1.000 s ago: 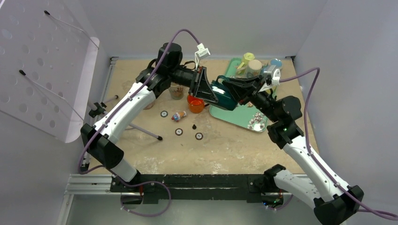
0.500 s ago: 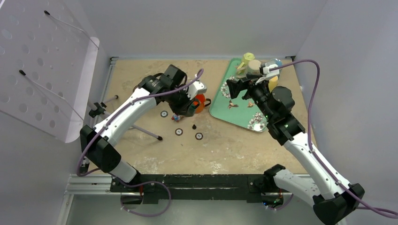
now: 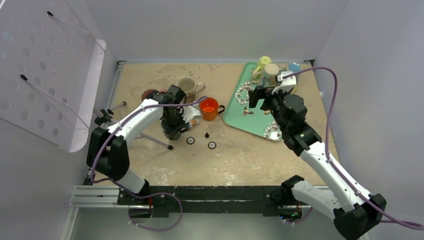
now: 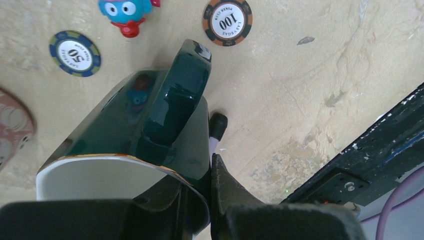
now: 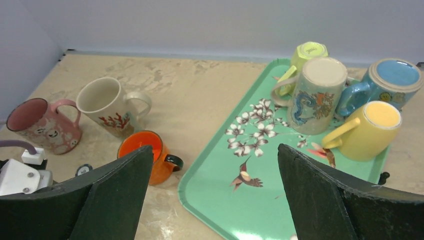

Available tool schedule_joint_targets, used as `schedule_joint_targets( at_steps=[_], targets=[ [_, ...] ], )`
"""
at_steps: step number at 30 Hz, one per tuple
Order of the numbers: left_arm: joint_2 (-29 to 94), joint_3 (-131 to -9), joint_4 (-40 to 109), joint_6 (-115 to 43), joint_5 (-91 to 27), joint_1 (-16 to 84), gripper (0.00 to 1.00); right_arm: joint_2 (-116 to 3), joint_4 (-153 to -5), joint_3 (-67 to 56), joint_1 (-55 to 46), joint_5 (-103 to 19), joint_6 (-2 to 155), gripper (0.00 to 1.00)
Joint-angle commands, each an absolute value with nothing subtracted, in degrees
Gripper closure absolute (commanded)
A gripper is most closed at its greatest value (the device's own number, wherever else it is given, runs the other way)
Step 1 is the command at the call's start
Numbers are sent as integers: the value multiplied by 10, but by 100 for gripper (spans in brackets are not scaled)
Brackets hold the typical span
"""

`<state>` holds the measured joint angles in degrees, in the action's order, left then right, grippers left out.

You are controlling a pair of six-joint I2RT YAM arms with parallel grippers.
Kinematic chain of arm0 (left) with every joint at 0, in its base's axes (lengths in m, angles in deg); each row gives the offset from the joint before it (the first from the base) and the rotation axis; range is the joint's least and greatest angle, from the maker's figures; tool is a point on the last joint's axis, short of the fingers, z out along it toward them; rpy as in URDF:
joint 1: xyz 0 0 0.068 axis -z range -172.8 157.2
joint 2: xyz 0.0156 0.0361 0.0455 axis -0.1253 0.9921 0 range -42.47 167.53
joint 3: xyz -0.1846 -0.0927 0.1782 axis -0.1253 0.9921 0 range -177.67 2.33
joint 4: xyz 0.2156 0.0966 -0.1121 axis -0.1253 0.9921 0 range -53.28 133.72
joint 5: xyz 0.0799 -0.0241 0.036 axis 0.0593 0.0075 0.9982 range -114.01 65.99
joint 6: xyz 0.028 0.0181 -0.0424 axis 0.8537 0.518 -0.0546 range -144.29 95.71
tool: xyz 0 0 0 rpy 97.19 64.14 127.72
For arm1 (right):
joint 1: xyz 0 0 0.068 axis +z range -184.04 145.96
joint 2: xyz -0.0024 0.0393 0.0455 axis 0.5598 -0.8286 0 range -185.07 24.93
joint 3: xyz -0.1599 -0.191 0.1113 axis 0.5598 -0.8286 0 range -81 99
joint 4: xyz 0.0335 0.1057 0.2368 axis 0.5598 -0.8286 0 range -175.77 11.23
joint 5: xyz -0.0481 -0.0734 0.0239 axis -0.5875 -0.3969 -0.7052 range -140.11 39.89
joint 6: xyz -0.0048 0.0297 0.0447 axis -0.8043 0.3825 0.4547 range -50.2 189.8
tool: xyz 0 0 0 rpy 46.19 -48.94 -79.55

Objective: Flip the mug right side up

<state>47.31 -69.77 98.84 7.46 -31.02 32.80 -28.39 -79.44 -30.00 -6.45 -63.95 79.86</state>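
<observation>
My left gripper should move gently down next and release the dark green mug's side, because the tabletop (image 3: 175, 136) (image 4: 147, 75) beside the poker chips is just below the gripper.
My left gripper (image 4: 210, 167) is shut on the wall of a dark green mug (image 4: 125, 130), one finger inside the rim and one outside. The mug's white inside faces up toward the wrist camera, and its handle (image 4: 175, 100) points away. In the top view this mug (image 3: 172, 127) sits low over the table at left of centre, mostly hidden under the left gripper (image 3: 175, 122). My right gripper (image 5: 214, 150) stands wide open with nothing in it, hovering over the middle of the green tray (image 5: 250, 210). From above, the right gripper (image 3: 255, 95) is over the tray.
An orange mug (image 3: 209, 108), a cream mug (image 3: 187, 85) and a pink mug (image 3: 149, 94) stand upright on the table. Several mugs lie upside down at the tray's far end (image 5: 320, 95). Poker chips (image 4: 227, 21), a small blue toy (image 4: 125, 12) and a thin rod (image 3: 155, 140) lie near the left gripper.
The right gripper has opened, let go of the dark mug and drawn back over the tray. The left arm has swung the mug left and down toward the table.
</observation>
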Motion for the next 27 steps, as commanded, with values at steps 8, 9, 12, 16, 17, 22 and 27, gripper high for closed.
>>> schedule_joint_targets(
  at_steps=[8, 9, 12, 16, 17, 22, 27],
  targets=[
    [506, -678, 912, 120, -320, 306, 100, -283, -786, -304, -102, -682, 787, 1],
    [509, -679, 910, 119, -322, 306, 100, -292, -787, -296, -125, -673, 792, 1],
    [505, -681, 910, 115, -327, 305, 80, -330, -805, -277, -192, -670, 805, 1],
    [479, -691, 917, 114, -329, 305, 63, -393, -798, -257, -224, -767, 844, 1],
    [471, -697, 924, 110, -334, 305, 60, -406, -792, -257, -231, -784, 866, 2],
    [423, -731, 961, 90, -376, 306, 44, -512, -733, -249, -263, -796, 996, 10],
    [385, -745, 978, 77, -405, 306, 42, -655, -775, -158, -269, -826, 1067, 17]
  ],
)
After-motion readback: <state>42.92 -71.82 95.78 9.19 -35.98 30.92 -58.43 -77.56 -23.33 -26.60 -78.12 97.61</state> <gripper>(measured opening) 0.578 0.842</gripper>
